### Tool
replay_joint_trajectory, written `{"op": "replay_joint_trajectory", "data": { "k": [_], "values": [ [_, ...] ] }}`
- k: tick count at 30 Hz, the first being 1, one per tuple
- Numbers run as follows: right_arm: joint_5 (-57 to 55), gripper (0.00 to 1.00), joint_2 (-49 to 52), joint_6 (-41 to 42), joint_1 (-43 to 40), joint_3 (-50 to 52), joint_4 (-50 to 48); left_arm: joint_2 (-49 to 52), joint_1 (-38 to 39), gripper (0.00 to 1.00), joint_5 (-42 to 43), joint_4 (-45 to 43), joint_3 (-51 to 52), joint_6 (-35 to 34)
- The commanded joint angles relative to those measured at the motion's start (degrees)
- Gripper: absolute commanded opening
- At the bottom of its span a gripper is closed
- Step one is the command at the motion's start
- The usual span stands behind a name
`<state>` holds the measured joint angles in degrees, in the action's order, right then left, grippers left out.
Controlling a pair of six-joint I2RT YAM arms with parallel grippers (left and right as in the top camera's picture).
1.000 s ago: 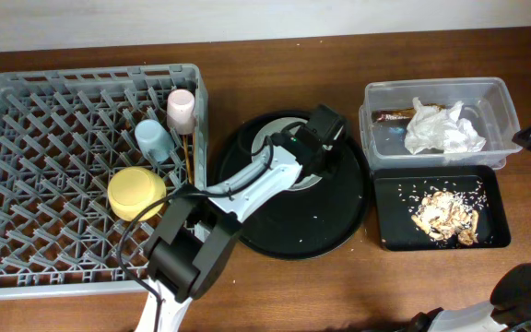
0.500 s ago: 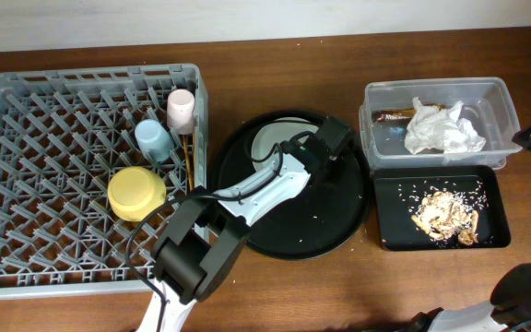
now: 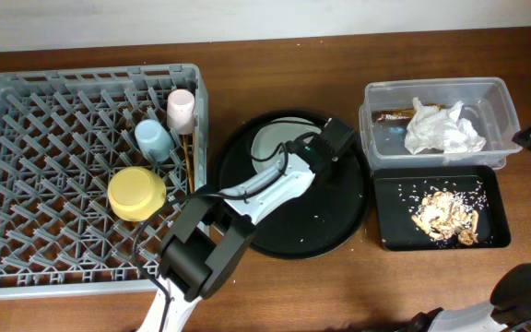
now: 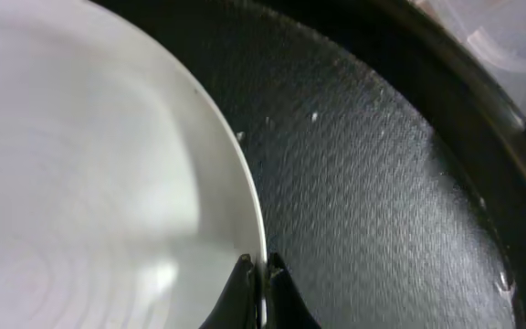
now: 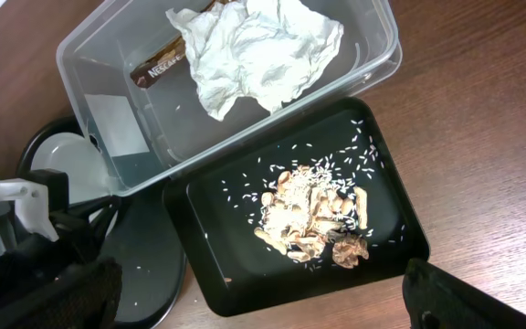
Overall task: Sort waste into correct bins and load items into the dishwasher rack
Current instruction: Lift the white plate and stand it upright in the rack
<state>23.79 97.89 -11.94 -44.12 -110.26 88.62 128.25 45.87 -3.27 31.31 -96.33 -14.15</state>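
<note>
The plate is too wide when it is flat. So my left gripper should next pick it up, tilt it upright and let it go down into the rack's narrow gap beside the yellow bowl.
The pale round plate lies on the big round black tray. My left gripper is shut on the plate's right rim, one finger on each side of the edge. In the dishwasher rack stand the pink cup, blue cup and yellow bowl, with the chopsticks beside them. The clear tub holds the white napkin and brown wrapper. Food scraps lie in the black rectangular tray. My right gripper hangs open high up at the far right, beside the clear tub's right end.
Rice grains are scattered on the rectangular black tray to the right of the plate. The tub and the rectangular tray sit one behind the other at the table's right. Bare wooden table lies in front.
My left gripper has slid a little to the right over the round tray and closed onto the plate's rim. The right arm has not moved.
</note>
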Motion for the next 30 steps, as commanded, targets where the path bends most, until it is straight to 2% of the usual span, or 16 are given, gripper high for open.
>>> {"op": "replay_joint_trajectory", "data": {
  "k": [1, 8, 12, 14, 17, 22, 24, 30],
  "values": [
    [-0.33, 0.98, -0.02, 0.46, -0.20, -1.18, 0.04, -6.97, -0.02, 0.00, 1.31, 4.02, -5.18, -0.37],
    [-0.31, 0.98, -0.02, 0.46, -0.20, -1.18, 0.04, -28.68, -2.64, 0.00, 1.33, 12.96, -12.48, -0.39],
    [-0.31, 0.98, -0.02, 0.46, -0.20, -1.18, 0.04, -39.28, -9.73, 0.00, 4.35, 19.80, -12.48, -0.42],
    [-0.31, 0.98, -0.02, 0.46, -0.20, -1.18, 0.04, -42.64, -15.67, 0.00, 11.52, 23.78, -12.48, -0.42],
    [-0.31, 0.98, -0.02, 0.46, -0.20, -1.18, 0.04, -44.50, -26.84, 0.00, 27.50, 29.40, -12.48, -0.35],
    [-0.31, 0.98, -0.02, 0.46, -0.20, -1.18, 0.04, -42.01, -44.50, 0.00, 58.77, 32.81, -9.53, 4.83],
    [-0.31, 0.98, -0.02, 0.46, -0.20, -1.18, 0.04, -40.72, -49.42, 0.00, 64.94, 32.61, -6.21, 4.87],
    [-0.31, 0.98, -0.02, 0.46, -0.20, -1.18, 0.04, -40.06, -57.96, 0.00, 73.59, 25.03, 7.61, 4.83]
  ]
}}
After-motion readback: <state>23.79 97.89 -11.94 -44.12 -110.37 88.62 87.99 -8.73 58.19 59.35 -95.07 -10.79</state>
